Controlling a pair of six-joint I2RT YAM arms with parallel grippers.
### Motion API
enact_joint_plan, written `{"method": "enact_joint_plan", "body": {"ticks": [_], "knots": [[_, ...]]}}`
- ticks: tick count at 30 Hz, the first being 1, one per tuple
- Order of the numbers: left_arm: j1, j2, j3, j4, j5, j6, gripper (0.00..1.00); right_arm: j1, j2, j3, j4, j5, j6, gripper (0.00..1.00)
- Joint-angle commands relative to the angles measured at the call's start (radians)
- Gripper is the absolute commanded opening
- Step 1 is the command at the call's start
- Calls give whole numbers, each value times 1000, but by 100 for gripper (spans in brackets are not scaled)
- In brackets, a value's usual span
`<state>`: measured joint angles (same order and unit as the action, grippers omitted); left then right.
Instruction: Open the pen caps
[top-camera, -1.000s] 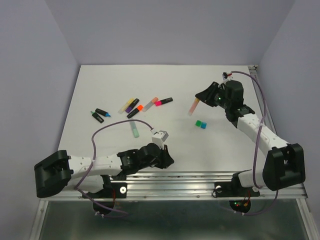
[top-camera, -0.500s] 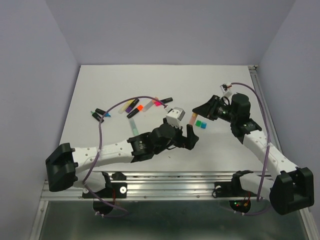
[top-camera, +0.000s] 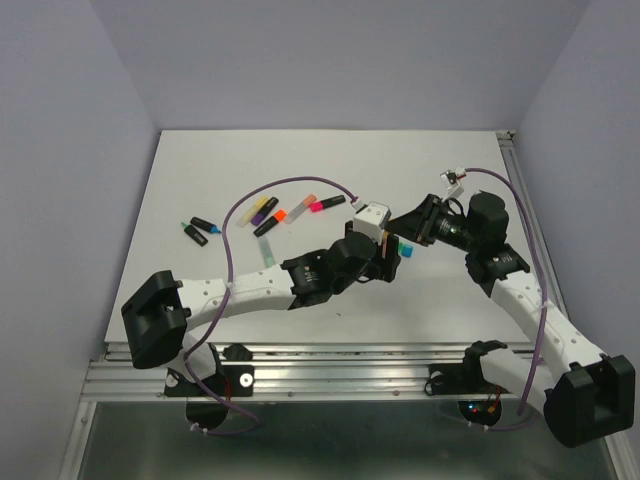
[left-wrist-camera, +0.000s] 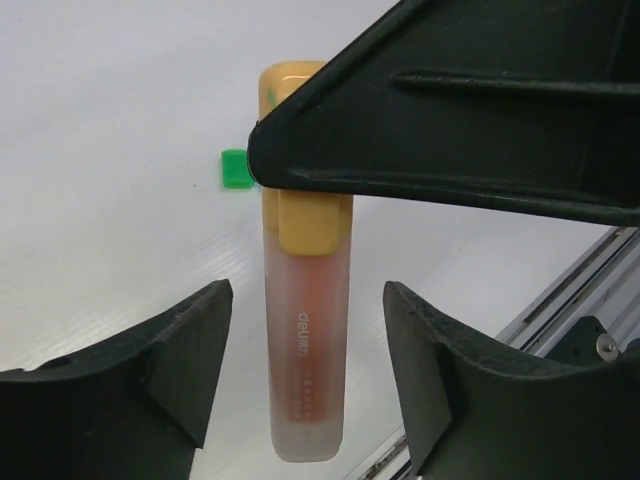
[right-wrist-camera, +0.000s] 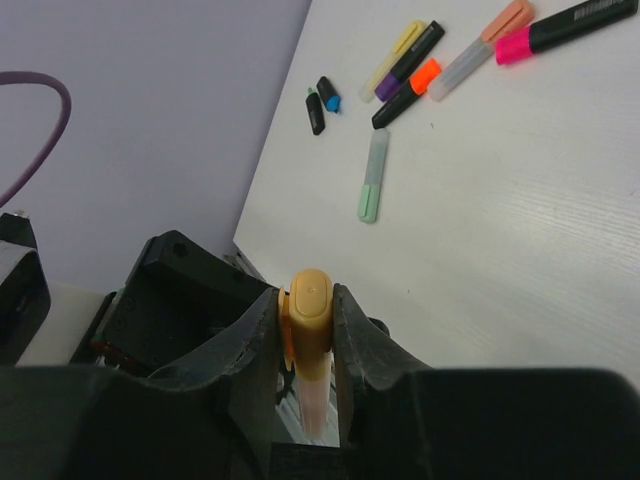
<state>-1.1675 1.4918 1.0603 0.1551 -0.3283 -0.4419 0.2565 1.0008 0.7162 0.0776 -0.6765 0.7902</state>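
The tabletop is clear beside the loose blue cap, so I will move my right gripper to the right in the top view and down onto that spot next, to release the orange cap there.
My right gripper is shut on the peach pen cap of a frosted pale pen, held above the table right of centre. The pen's body hangs out between the fingers of my left gripper, which is open with a gap on each side. In the top view the left gripper meets the right gripper. A loose green cap lies on the table just under them, a teal one beside it.
At the back left lie several capped pens: yellow, purple, orange, peach and pink. A mint pen body and two short black pieces lie nearer. A metal rail runs along the near edge.
The left arm swung from the near edge up and right to the right gripper and opened its jaws around the pen body. The right gripper carried the pen up towards it.
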Motion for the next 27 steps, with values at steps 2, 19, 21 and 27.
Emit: {"method": "enact_joint_plan", "body": {"ticks": [2, 19, 21, 27], "knots": [[3, -11, 52, 12, -18, 38, 57, 6, 5, -26, 13, -37, 3, 1], [-18, -85, -275, 221, 172, -156, 0, -26, 195, 114, 39, 308, -54, 1], [-41, -107, -331, 248, 164, -176, 0, -36, 237, 156, 88, 299, -51, 1], [-90, -188, -416, 281, 104, -222, 0, -49, 349, 242, 109, 314, -68, 1]]}}
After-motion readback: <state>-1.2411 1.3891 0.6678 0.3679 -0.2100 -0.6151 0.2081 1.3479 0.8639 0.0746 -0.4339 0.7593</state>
